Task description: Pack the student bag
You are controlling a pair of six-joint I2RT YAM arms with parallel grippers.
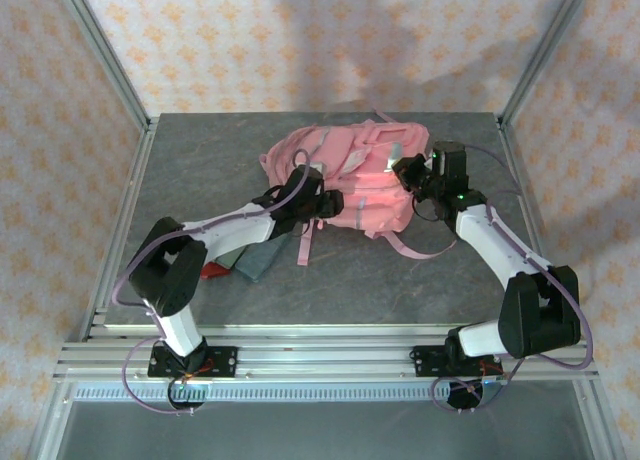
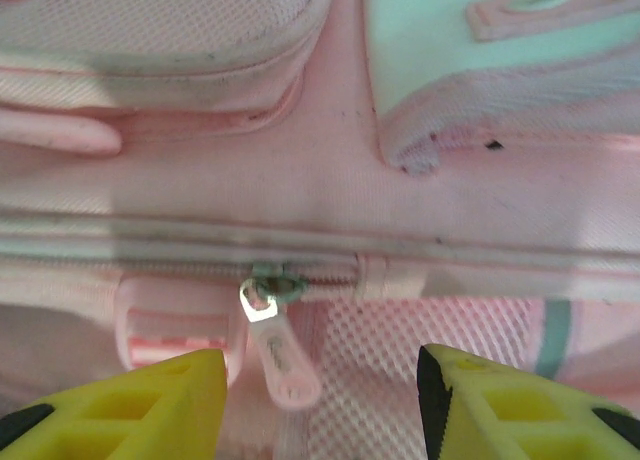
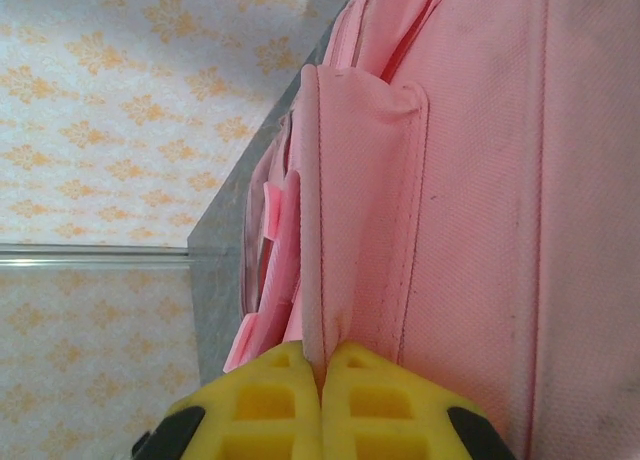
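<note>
The bag's raised seam stands pinched between the fingers of my right gripper. My right gripper will next move outward along the bag's side and spread its fingers to release the seam.
The student bag, pink with a teal patch, lies in the middle of the table. My left gripper is at its near-left side and stands open just short of a closed zip. The pink zip pull hangs from its metal slider between the yellow fingers, closer to the left one and touching neither. My right gripper is at the bag's right side, shut on a raised seam fold of the pink fabric.
A grey-teal cloth-like item and a red thing lie on the table under my left arm. Pink straps trail from the bag toward the near side. Metal frame posts stand at the table's back corners.
</note>
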